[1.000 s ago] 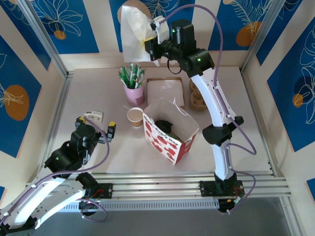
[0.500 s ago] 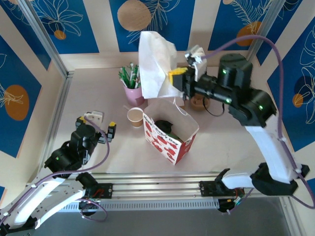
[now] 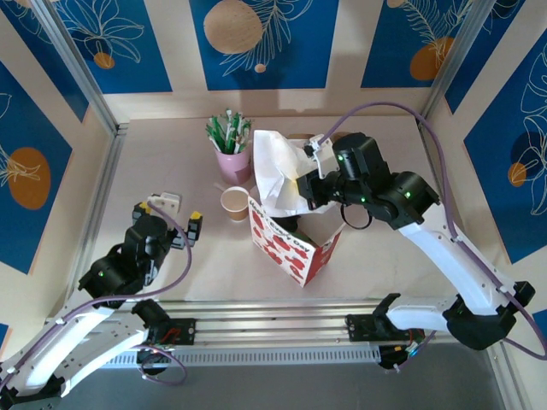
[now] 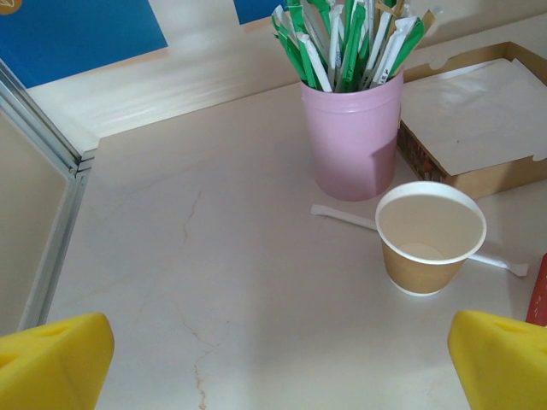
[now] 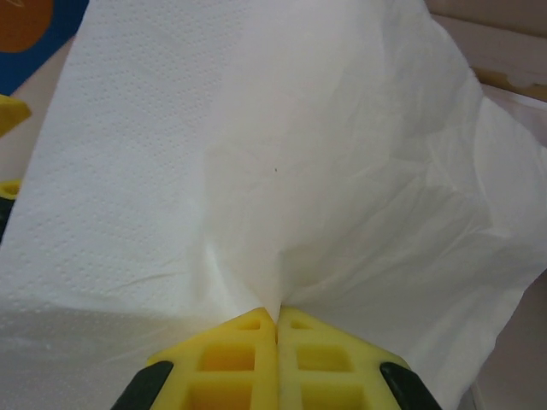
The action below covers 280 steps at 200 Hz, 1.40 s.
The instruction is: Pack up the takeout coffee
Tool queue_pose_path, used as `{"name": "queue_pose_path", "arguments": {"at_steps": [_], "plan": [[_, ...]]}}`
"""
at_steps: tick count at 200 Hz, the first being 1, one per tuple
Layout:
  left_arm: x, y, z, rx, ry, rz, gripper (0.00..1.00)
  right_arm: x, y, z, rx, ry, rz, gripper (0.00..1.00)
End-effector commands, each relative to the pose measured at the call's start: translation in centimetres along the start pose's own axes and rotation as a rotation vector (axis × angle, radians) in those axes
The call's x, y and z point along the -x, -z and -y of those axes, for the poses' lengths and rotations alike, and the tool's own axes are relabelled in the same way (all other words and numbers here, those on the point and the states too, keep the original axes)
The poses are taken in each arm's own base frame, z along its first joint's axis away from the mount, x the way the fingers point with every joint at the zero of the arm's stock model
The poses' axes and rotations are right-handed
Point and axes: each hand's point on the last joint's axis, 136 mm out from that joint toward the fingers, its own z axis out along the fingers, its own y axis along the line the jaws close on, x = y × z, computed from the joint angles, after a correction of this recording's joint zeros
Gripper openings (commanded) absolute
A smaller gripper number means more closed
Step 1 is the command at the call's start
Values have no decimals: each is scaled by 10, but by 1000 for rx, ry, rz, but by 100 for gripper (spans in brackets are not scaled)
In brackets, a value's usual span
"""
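Note:
My right gripper holds the napkin, and the bag's opening is below and back. Next it needs to move back and go down into that opening to let go of the napkin.
The takeout coffee cup, kraft brown with a white rim and no lid on it, stands left of the red-and-white paper bag. In the left wrist view the cup is ahead and to the right of my left gripper, whose yellow fingertips stand wide apart over bare table. My left gripper rests open near the left edge. My right gripper is shut on a white napkin that hangs over the bag's mouth. The pads pinch the napkin at a fold.
A pink cup of green-and-white sticks stands behind the coffee cup, and one wrapped stick lies on the table between them. A brown box of napkins sits to the right of the pink cup. Something dark lies inside the bag.
My right arm swung the napkin from high at the back wall forward and down to the bag's mouth. The left arm and the cup have not moved.

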Motion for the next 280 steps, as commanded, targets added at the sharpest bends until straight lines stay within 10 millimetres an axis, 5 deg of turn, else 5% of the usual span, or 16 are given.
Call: {"name": "queue_pose_path", "arguments": {"at_steps": [1,38,87,135,180,231,280], "plan": [[2,-1,-2,8,2,6,100,-4,4,11,-78,-32,19,0],[1,-3,0,5,-2,0,100,-6,21,-3,-63,3,65,0],[0,-3,0,4,-3,-2,100,-54,-6,7,-162,21,-64,0],[0,-4,1,0,-5,-7,100,-76,-20,21,-238,10,-103,0],[0,-4,1,-1,-4,-5,100,-93,-31,15,-205,-15,-153,1],[0,-4,2,-6,-4,-5,100,-63,1,4,-172,-2,-80,44],[0,-3,1,-3,-3,-3,100,-24,18,-6,-114,-5,-12,41]]}}
